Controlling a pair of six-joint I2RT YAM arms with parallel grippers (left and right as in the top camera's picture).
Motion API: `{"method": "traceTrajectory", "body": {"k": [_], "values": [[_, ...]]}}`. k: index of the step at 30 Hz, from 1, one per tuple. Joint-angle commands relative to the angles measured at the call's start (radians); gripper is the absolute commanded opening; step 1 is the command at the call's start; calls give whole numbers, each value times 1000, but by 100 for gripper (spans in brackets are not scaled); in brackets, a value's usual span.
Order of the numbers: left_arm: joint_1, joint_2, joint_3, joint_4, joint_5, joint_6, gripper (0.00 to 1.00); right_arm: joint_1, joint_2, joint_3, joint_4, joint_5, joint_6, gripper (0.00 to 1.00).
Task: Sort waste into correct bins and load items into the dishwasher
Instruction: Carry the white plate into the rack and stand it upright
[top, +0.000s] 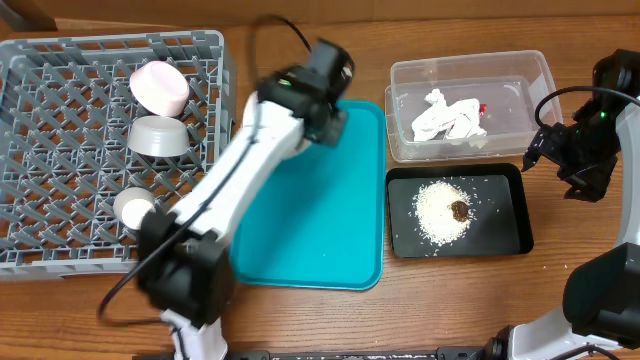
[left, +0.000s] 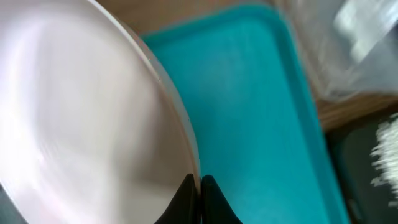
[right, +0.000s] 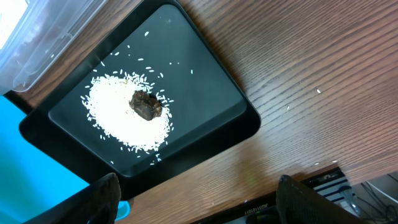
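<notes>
I should lift my left gripper next and carry the plate (top: 250, 112) sideways over the free part of the rack that shows between the bowls and the rack's edge by the tray (top: 223, 120).
My left gripper (left: 199, 186) is shut on the rim of the round white plate (left: 81, 118) and holds it above the teal tray (left: 249, 106). In the overhead view the left gripper (top: 330, 118) hangs over the middle of the tray's far edge, and the arm hides most of the plate. The grey dish rack (top: 60, 160) holds the pink bowl (top: 160, 87), the grey bowl (top: 158, 136) and the white cup (top: 133, 207). The clear tub (top: 520, 75) holds the napkin (top: 448, 118) and the red wrapper (top: 483, 108). The black tray (top: 505, 215) holds rice (top: 437, 210) with a brown bit (right: 146, 104). My right gripper (top: 545, 152) is open and empty. The chopsticks are out of view.
The teal tray (top: 330, 210) lies between the rack and the bins. In the right wrist view the black tray (right: 205, 81) is below the open fingers (right: 199, 199), with bare wooden table (right: 311, 93) to its right and the table's edge close by.
</notes>
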Motion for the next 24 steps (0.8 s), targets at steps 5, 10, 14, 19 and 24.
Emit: {"method": "traceTrajectory", "body": {"k": [5, 10, 14, 19, 24], "values": [[190, -114, 32, -26, 256, 6, 4, 0, -36, 4, 2, -2, 0, 82], [331, -102, 32, -37, 513, 60, 4, 0, -36, 4, 1, -2, 0, 82], [435, -92, 31, -52, 629, 61, 4, 0, -36, 4, 2, -2, 0, 82], [517, -69, 31, -70, 763, 96, 4, 0, -36, 4, 2, -2, 0, 82], [555, -19, 31, -101, 803, 96, 4, 0, -36, 4, 1, -2, 0, 82]]}}
